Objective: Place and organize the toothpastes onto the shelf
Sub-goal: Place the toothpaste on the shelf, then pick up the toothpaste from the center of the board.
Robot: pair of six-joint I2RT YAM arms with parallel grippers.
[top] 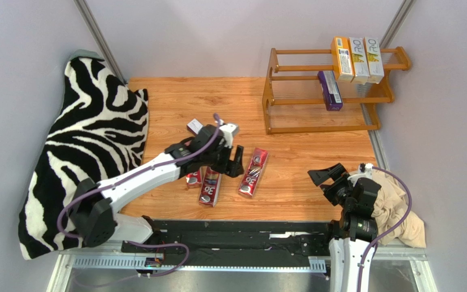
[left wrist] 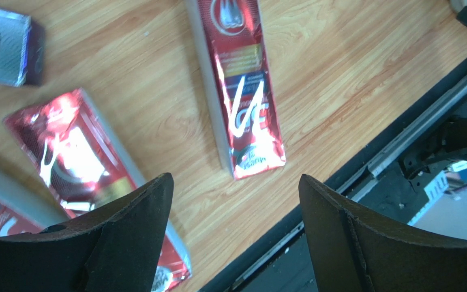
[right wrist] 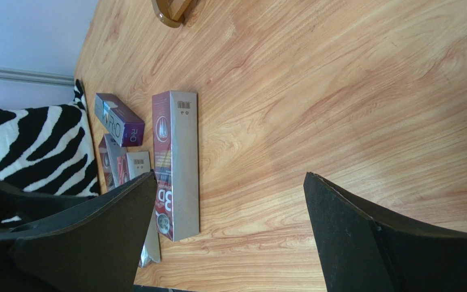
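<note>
My left gripper swings outward and to its left in the top view next, to the purple carton. The carton lies crosswise, so the gripper turns and lowers astride it.
The wooden shelf point(top: 291, 100) stands at the far right. On its top tier stand an orange-yellow carton point(top: 342, 59) and two paler ones point(top: 366, 59). A purple carton point(top: 330, 90) stands on the middle tier. Three red cartons point(top: 253, 172) point(top: 210, 186) point(top: 194, 178) lie flat mid-table. Another purple carton point(top: 194, 126) lies behind my left arm. My left gripper point(top: 236, 161) is open and empty, above the table between red cartons point(left wrist: 239, 85) point(left wrist: 90, 176). My right gripper point(top: 327, 176) is open and empty, low over bare wood, right of a red carton point(right wrist: 178, 164).
A zebra-print cloth point(top: 77, 140) covers the table's left side. A beige cloth point(top: 397, 207) lies beside my right arm at the near right. A black rail point(top: 236, 234) runs along the near edge. The shelf's foot point(right wrist: 169, 12) shows in the right wrist view.
</note>
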